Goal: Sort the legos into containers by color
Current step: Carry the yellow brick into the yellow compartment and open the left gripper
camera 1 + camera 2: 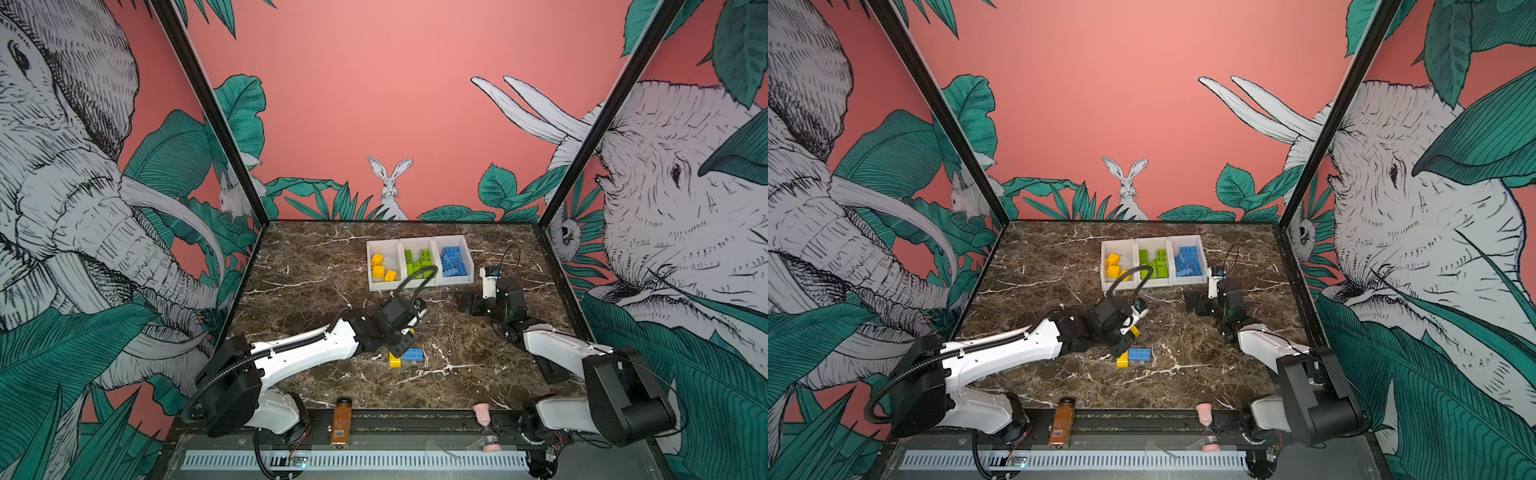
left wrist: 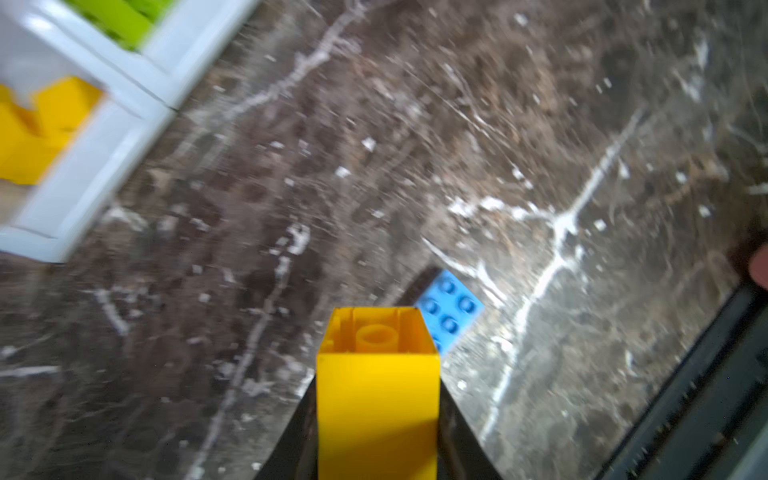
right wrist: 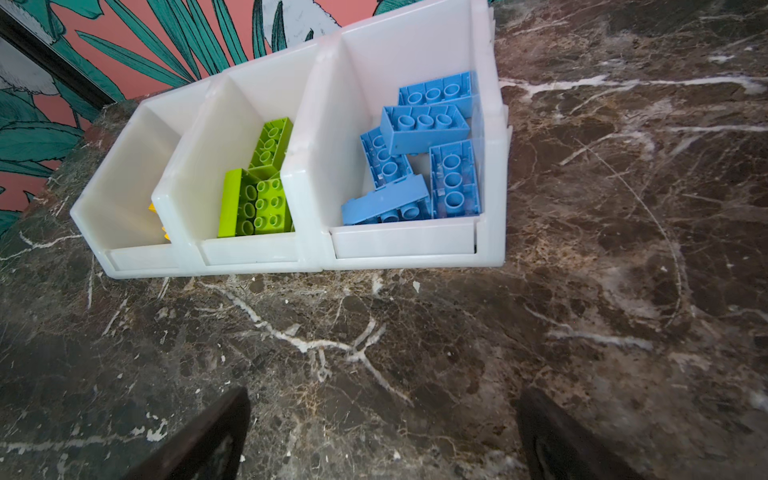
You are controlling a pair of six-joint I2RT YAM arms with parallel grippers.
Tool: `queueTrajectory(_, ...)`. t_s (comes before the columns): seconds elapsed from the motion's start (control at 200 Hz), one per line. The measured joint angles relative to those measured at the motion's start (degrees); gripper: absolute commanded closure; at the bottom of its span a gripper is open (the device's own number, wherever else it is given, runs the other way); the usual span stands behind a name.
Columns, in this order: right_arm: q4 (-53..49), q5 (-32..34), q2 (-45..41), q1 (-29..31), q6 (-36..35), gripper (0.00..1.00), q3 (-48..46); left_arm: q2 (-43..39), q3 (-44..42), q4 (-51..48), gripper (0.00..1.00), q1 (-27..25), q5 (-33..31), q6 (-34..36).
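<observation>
I should next move the yellow lego outward with my left gripper, over the opening of the container that already holds yellow legos, and let go of it there. That container stands outward and matches the lego.
My left gripper (image 2: 377,386) is shut on a yellow lego (image 2: 377,419), held hollow underside outward above the table's middle (image 1: 409,332). Just below it on the marble lie a blue lego (image 1: 412,355) and a yellow lego (image 1: 395,360) side by side. The three joined white containers (image 1: 384,284) stand at the back, holding yellow legos (image 1: 379,268), green legos (image 1: 415,262) and blue legos (image 3: 419,124). My right gripper (image 3: 382,436) hangs open and empty over bare marble in front of the blue bin (image 1: 463,303).
An orange bottle (image 1: 341,424) and a pink hourglass (image 1: 486,428) lie on the black rail at the table's front edge. A flat black piece (image 1: 550,370) sits under the right arm. Printed walls enclose three sides.
</observation>
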Motion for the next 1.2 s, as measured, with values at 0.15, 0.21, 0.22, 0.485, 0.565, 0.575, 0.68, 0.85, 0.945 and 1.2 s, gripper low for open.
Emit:
queueTrajectory(0.15,-0.26,0.00,0.00,0.00,0.00,0.02,0.00,4.98,9.35,0.39,0.79,9.97,0.87,5.86)
queueTrajectory(0.21,-0.37,0.04,-0.02,0.00,0.00,0.02,0.00,8.46,12.74,1.99,0.79,13.09,2.03,8.00)
queueTrajectory(0.22,-0.37,0.07,-0.02,0.00,0.00,0.02,0.00,9.03,13.38,2.25,0.79,13.66,2.34,8.31)
queueTrajectory(0.485,-0.42,0.31,-1.60,0.00,-0.02,0.02,0.00,30.25,32.72,2.21,0.79,22.88,5.16,14.56)
queueTrajectory(0.565,-0.42,0.50,-2.14,0.00,-0.02,0.02,0.00,33.70,35.58,2.16,0.77,24.70,6.58,14.67)
queueTrajectory(0.575,-0.42,0.50,-2.19,0.00,-0.02,0.02,0.00,34.03,35.78,2.16,0.77,24.87,6.78,14.73)
queueTrajectory(0.68,-0.42,0.68,-2.45,0.00,0.00,0.02,0.00,35.95,37.11,2.05,0.76,26.32,7.76,15.17)
queueTrajectory(0.85,-0.44,0.68,-2.45,0.00,0.00,0.02,0.00,37.38,38.77,2.01,0.50,26.51,8.74,15.37)
queueTrajectory(0.945,-0.50,0.70,-2.45,0.00,0.00,0.02,0.00,37.53,39.30,1.97,0.29,26.49,8.87,16.13)
queueTrajectory(1.2,-0.79,1.07,-2.58,0.00,-0.02,0.02,0.00,37.27,39.54,0.33,0.18,26.27,7.76,16.55)
